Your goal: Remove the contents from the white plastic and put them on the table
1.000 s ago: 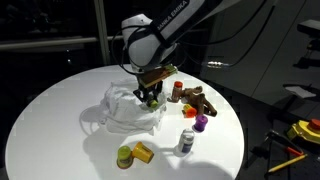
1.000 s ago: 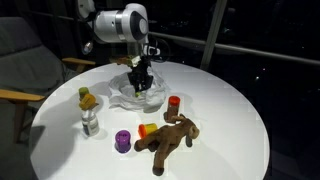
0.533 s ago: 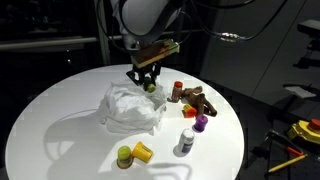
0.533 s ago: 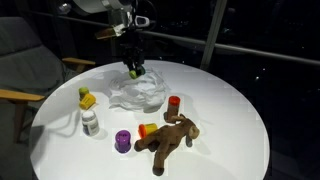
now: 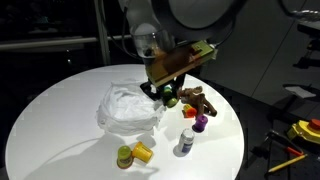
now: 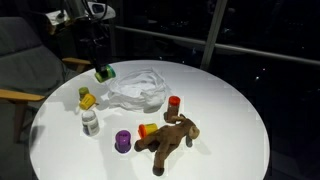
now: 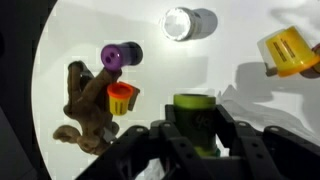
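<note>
My gripper should move away from the bag next and go down to release the green cup point(image 6: 104, 73) on the bare tabletop between the small bottle and purple cup.
The crumpled white plastic bag point(image 5: 125, 108) lies on the round white table and also shows in an exterior view point(image 6: 140, 90). My gripper point(image 6: 100, 66) is shut on a green cup point(image 6: 104, 73) and holds it in the air, off to the side of the bag. In an exterior view the gripper point(image 5: 165, 93) shows with the green cup point(image 5: 171, 100) under it. In the wrist view the green cup point(image 7: 195, 120) is held on its side between the black fingers point(image 7: 197, 135). What is still inside the bag is hidden.
On the table are a brown teddy point(image 6: 170, 140), a purple cup point(image 6: 123, 141), an orange cup point(image 6: 147, 130), a jar with a red lid point(image 6: 174, 102), a small bottle point(image 6: 90, 122) and a yellow-green cup pair point(image 6: 87, 98). A chair point(image 6: 25, 70) stands beside the table.
The gripper has lifted out of the white plastic with the green cup and carried it up and sideways, away from the bag.
</note>
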Motion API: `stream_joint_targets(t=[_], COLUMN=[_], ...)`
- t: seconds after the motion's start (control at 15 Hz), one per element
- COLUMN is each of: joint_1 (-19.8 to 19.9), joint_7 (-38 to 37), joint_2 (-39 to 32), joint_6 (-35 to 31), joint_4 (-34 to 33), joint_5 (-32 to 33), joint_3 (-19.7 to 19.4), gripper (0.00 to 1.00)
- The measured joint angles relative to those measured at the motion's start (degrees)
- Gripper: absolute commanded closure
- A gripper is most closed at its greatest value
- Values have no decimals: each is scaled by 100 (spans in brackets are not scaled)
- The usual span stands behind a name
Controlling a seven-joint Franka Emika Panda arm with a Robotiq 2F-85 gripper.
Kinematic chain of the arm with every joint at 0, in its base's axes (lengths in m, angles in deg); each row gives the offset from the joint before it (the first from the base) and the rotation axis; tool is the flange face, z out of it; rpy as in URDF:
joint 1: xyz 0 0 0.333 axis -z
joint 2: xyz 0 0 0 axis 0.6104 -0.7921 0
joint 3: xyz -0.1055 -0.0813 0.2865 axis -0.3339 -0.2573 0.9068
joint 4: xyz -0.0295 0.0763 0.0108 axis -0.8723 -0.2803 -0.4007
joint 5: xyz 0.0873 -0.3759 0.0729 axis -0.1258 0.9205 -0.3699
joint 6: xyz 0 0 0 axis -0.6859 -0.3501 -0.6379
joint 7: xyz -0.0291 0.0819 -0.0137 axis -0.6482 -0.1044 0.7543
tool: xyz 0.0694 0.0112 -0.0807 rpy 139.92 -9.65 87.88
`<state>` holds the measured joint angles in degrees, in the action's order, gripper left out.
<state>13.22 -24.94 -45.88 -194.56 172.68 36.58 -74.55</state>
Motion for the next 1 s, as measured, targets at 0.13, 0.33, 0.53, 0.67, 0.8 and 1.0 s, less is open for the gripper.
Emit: stream_joint_targets(t=[0.13, 0.33, 0.53, 0.67, 0.8, 1.0], joint_1=[29, 184, 449, 645, 826, 1027], joint_7=[-413, -937, -1212, -1180, -1000, -606], joint_2=[415, 944, 1291, 1324, 1192, 840], joint_6=[-20, -101, -281, -519, -807, -1125], joint_4=[639, 1507, 2165, 2422, 2540, 2515], joint_5=[-17, -131, -312, -414, -522, -643], joint_3=[168, 392, 529, 581, 595, 596], gripper=[83, 83, 83, 83, 83, 83])
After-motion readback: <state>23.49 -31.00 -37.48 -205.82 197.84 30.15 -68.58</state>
